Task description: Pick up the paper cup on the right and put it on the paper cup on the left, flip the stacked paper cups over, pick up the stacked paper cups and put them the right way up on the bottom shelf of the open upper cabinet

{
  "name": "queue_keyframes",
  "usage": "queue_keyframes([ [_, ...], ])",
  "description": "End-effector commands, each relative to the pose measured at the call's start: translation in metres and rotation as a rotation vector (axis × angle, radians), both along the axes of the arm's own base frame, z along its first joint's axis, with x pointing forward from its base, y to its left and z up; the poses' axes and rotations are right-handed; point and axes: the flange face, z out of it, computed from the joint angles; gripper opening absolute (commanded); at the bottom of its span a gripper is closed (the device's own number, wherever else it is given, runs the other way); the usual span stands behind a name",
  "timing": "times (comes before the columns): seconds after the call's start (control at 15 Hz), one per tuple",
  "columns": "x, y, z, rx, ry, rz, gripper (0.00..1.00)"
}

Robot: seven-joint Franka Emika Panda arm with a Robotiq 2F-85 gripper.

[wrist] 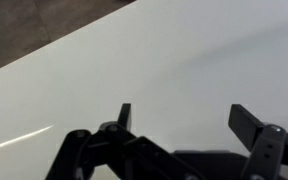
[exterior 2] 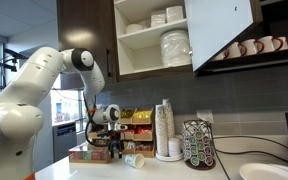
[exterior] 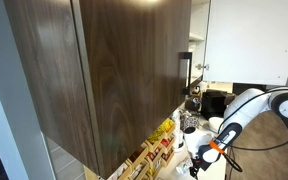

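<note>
My gripper moves across toward the paper cup (exterior 2: pixel 138 161) lying on the counter with a turn next, then down to grip it, since only bare counter shows between my open fingers.
The small white paper cups (exterior 2: pixel 134 159) lie on their side on the white counter (exterior 2: pixel 104 172), just beside my gripper (exterior 2: pixel 117 152). I cannot tell if they are nested. My gripper is low over the counter and apart from the cups. In the wrist view the gripper (wrist: pixel 187 125) is open, with only bare white counter (wrist: pixel 184 60) between the fingers and no cup in sight. The open upper cabinet (exterior 2: pixel 149 45) is above, its pale shelves holding white dishes. Its dark-brown door (exterior: pixel 104 70) with a black bar handle (exterior: pixel 184 72) fills an exterior view, where my gripper (exterior: pixel 199 160) is at the lower right.
A tall stack of cups (exterior 2: pixel 164 130) and a pod rack (exterior 2: pixel 197 143) stand on the counter beyond the gripper. Snack boxes (exterior 2: pixel 134 125) line the back wall. A white plate (exterior 2: pixel 269 172) sits at the far end. Mugs (exterior 2: pixel 249 47) stand on the neighbouring open shelf.
</note>
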Motion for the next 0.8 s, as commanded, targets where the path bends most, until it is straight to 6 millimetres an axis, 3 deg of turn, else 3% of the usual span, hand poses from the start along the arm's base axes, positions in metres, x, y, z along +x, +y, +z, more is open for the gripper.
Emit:
queue_keyframes([
  [0.0,0.02,-0.039,-0.001,0.076,0.002,-0.173,1.0],
  [0.4,0.052,-0.125,-0.005,0.215,0.008,-0.506,1.0],
  [0.73,0.062,-0.174,-0.021,0.341,0.041,-0.78,1.0],
])
